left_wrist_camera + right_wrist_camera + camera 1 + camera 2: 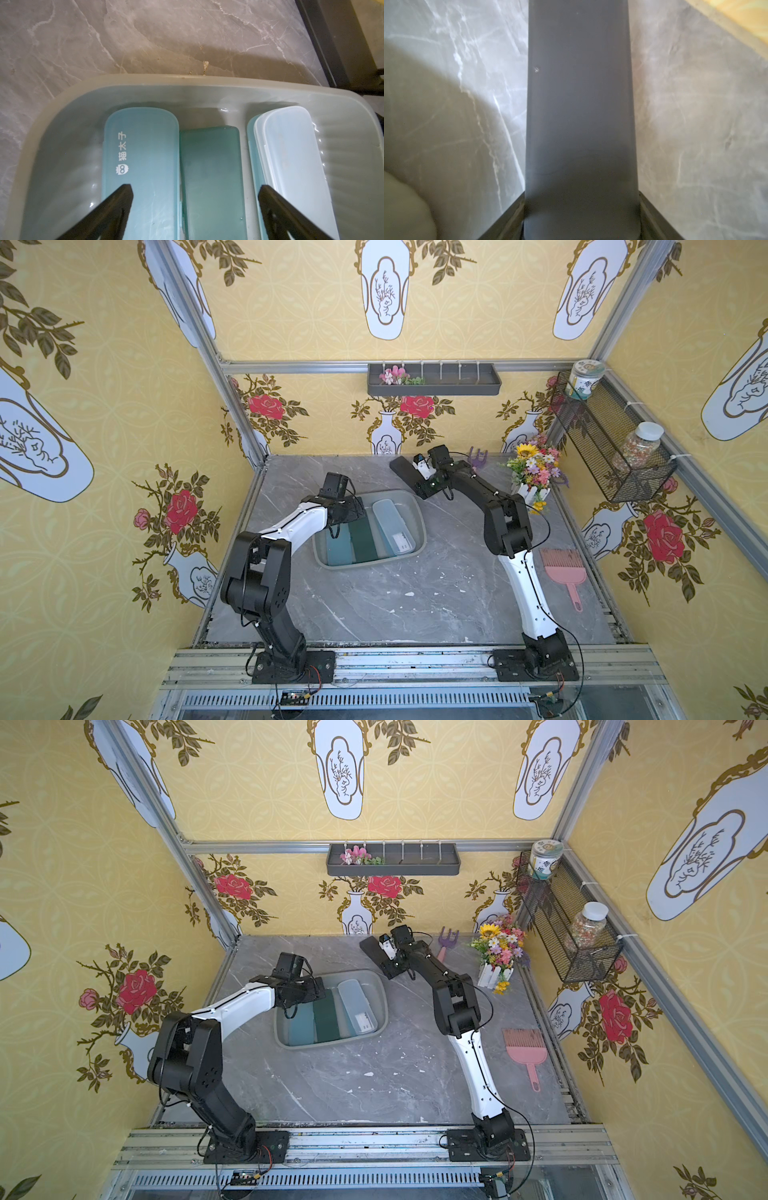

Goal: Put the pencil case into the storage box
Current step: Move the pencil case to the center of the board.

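My right gripper is about to pull the black pencil case back from the storage box's back side and release it on the bare tabletop beside the storage box, which is clear.
The storage box point(419, 512) point(385, 1006) point(187, 80) is a grey-green tub at the table's middle. Three pencil cases lie side by side in it: a teal one point(143, 158), a dark green one point(209, 176) and a clear-lidded one point(291, 166). My left gripper point(348, 512) point(309, 986) point(194, 191) hovers open over them, holding nothing. A black pencil case point(401, 470) point(370, 950) point(579, 104) is held just above the table behind the box. My right gripper point(422, 486) point(390, 966) point(581, 218) grips its near end, fingers point(508, 218) tight against both long sides.
A pot of flowers point(534, 472) and a purple garden fork point(478, 458) stand at the back right. A pink comb-edged dustpan point(563, 568) lies by the right edge. A dark wall tray point(434, 381) and a wire basket point(611, 439) with jars hang above.
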You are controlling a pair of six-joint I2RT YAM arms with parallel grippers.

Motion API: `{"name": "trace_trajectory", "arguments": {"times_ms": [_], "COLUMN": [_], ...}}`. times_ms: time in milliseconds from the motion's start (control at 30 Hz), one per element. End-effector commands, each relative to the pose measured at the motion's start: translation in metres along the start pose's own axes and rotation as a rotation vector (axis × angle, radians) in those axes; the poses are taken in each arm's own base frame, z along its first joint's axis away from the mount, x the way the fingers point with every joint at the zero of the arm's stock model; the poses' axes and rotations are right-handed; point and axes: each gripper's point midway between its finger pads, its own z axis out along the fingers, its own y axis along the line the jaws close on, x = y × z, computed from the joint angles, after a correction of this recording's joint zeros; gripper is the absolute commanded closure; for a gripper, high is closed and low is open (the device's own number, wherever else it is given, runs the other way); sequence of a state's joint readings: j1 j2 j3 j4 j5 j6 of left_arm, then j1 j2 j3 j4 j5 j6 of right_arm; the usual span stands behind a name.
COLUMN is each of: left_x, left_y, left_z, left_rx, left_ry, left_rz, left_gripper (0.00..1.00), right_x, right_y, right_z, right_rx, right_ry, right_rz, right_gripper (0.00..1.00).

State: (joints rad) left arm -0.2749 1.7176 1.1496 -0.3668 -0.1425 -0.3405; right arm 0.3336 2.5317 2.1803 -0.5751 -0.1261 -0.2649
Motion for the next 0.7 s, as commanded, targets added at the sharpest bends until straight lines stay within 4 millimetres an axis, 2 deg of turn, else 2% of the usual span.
{"name": "trace_trajectory", "arguments": {"times_ms": [0,433,667], "left_x": [0.0,-0.001,0.002], "left_y": [0.0,-0.004,-0.004], "left_z": [-0.002,-0.013,-0.019], "left_rx": [0.009,0.038,0.052], "left_ry": [-0.007,-0.026,-0.032], "left_rz": [0.001,-0.005,-0.013], "left_gripper": [0.0,0.0,0.0], "right_x": [0.009,0.082,0.134], "right_y": [-0.004,0.009,0.023], "right_z": [-0.011,-0.052,-0.079], "right_rx": [0.029,0.06,0.066], "right_ry": [0.023,0.155,0.283], "right_rz": [0.006,0.054,0.093], "right_gripper": [0.28,0.3,0.27]}}
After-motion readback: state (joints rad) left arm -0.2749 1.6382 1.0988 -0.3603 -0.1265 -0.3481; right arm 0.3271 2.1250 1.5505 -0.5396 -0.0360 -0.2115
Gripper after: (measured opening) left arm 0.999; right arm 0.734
